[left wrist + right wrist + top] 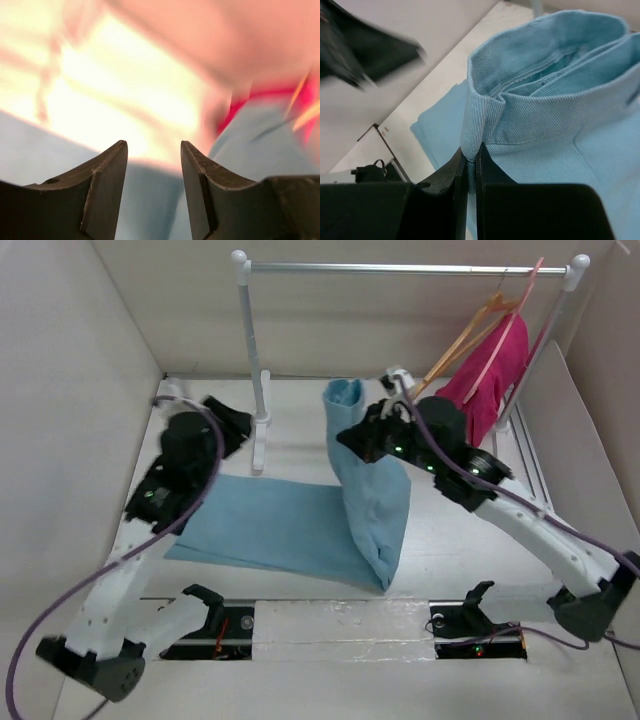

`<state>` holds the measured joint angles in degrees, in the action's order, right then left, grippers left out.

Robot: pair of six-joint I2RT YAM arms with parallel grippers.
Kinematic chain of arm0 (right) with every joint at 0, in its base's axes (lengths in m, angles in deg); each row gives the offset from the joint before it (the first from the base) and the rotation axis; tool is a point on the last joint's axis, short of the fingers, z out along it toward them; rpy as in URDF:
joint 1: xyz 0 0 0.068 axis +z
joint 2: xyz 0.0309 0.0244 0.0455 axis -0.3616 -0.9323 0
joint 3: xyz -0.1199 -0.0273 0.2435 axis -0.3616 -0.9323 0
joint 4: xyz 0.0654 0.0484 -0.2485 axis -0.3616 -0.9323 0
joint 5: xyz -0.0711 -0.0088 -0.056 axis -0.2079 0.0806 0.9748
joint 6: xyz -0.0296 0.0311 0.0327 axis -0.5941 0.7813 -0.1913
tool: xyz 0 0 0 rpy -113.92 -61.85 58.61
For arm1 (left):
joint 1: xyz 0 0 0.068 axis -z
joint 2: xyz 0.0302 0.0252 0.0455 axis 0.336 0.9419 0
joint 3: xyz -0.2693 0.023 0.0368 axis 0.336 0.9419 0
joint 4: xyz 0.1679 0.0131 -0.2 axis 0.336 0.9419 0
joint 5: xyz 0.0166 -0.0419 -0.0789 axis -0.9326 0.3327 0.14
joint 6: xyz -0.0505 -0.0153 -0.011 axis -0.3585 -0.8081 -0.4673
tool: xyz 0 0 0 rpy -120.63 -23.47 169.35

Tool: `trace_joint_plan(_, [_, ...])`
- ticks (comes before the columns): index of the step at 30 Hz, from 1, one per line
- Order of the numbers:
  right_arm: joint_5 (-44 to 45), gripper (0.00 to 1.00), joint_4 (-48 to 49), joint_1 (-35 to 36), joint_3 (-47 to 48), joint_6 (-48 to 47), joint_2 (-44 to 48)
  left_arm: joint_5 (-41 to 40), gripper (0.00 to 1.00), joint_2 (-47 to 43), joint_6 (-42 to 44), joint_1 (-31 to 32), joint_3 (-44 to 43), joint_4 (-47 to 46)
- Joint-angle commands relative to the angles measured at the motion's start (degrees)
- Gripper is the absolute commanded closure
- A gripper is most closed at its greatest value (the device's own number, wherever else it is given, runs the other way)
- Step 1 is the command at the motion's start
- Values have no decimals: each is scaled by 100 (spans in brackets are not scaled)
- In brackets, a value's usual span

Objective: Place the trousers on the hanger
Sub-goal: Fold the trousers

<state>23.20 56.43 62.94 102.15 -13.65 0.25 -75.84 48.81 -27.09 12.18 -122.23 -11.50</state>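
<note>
The trousers' waist end stands upright, so the right gripper will next move down and to the left in the top view to release the waistband onto the trousers' flat leg [232,530] [444,119].
The light blue trousers [290,530] lie partly flat on the table. Their waist end [346,400] is lifted upright. My right gripper [362,440] is shut on a fold of the waistband; the right wrist view shows the jaws [471,152] pinching the cloth [560,115]. My left gripper [232,425] is open and empty, at the far left beyond the flat leg. Its view is blurred, with open fingers [152,145] over blue cloth [45,150]. The tan wooden hanger [468,335] hangs on the rail at the back right, apart from both grippers.
A white rail stand has one post [255,370] just left of the lifted trousers and another [545,335] at the right. A pink hanger with a magenta garment [498,365] hangs beside the wooden one. Beige walls enclose the table.
</note>
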Motion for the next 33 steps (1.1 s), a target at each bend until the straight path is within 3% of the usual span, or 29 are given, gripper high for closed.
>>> trace_joint_plan(1, [375,100,1411,745,683,5,-971,-157,57,-505,721,-1130,-933,875])
trace_joint_plan(3, [488,100,1822,1081,1209,-91,-1642,-138,57,-531,871,-1684,-1593,1041])
trace_joint_plan(6, [217,100,2237,1661,1983,-179,-3240,-647,57,-487,854,-1687,-2323,1261])
trace_joint_plan(11, [-273,97,1546,2329,4794,-198,-6207,-1315,57,-338,1030,-1687,-3376,1674])
trace_joint_plan(12, [-389,75,1369,2391,5094,-50,-6546,-1351,57,-364,1039,-1687,-3440,1780])
trace_joint_plan(14, [-843,42,982,2461,5458,5,-6978,-1430,51,-478,1013,-1687,-3345,1824])
trace_joint_plan(16, [-899,33,1034,2541,5020,-74,-6779,-1631,48,-689,969,-1687,-3169,1895])
trace_joint_plan(18, [-830,29,1322,2541,3862,-127,-6028,-1702,39,-829,977,-1687,-2757,1895])
trace_joint_plan(22, [-601,31,1816,2305,2059,-294,-4586,-1519,33,-944,977,-1687,-1774,1799])
trace_joint_plan(24, [-504,39,1510,2251,1262,-609,-4091,-1413,33,-1014,872,-1687,-886,1615])
trace_joint_plan(27, [-171,76,1052,2119,24,-856,-3124,-825,33,-989,758,-1687,292,1167])
trace_joint_plan(28, [-118,96,982,1980,-662,-804,-2452,-267,34,-858,601,-1687,1095,913])
trace_joint_plan(29, [-74,100,981,1979,-669,-804,-2445,-261,34,-857,599,-1687,1103,911])
trace_joint_plan(33, [418,100,665,1760,-2142,-638,-1480,169,34,-130,345,-1687,2051,191])
